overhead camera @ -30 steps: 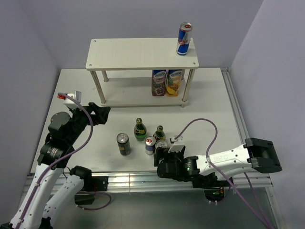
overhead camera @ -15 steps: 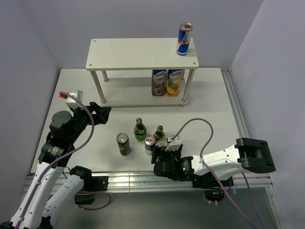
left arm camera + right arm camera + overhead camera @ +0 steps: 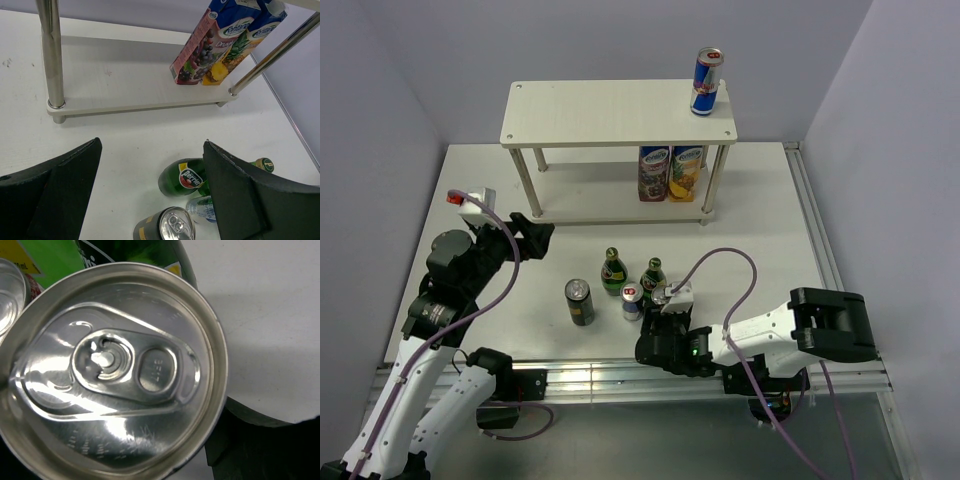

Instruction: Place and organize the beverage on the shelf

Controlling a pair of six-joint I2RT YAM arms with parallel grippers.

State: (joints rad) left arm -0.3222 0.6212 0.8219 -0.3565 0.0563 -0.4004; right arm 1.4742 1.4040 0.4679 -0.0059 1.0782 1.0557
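Note:
I need to raise my right gripper outward next and let go of the can on the top board's bare end point(image 3: 570, 101), because that end is above and outward of it.
The shelf point(image 3: 610, 110) stands at the back with one blue-and-silver can point(image 3: 706, 83) on its top board. On the table stand a black can point(image 3: 579, 301), two green bottles point(image 3: 613, 272) point(image 3: 653, 276) and a second blue-and-silver can point(image 3: 633, 300). My right gripper point(image 3: 663, 303) is shut on another can, whose silver top point(image 3: 110, 370) fills the right wrist view, with one dark finger point(image 3: 260, 450) against its rim. My left gripper point(image 3: 535, 237) hangs open above the table, left of the drinks. Below it lie a bottle point(image 3: 187, 177) and the black can point(image 3: 165, 226).
Two juice cartons point(image 3: 670, 172) stand on the shelf's lower board point(image 3: 125, 85), at its right end. Thin metal posts point(image 3: 52, 55) hold the boards. The drinks on the table stand close together, a green bottle point(image 3: 135, 252) right behind the held can.
My right gripper has slid left and forward around the can beside the blue-and-silver one, and its jaws have shut on it. The left arm has barely moved.

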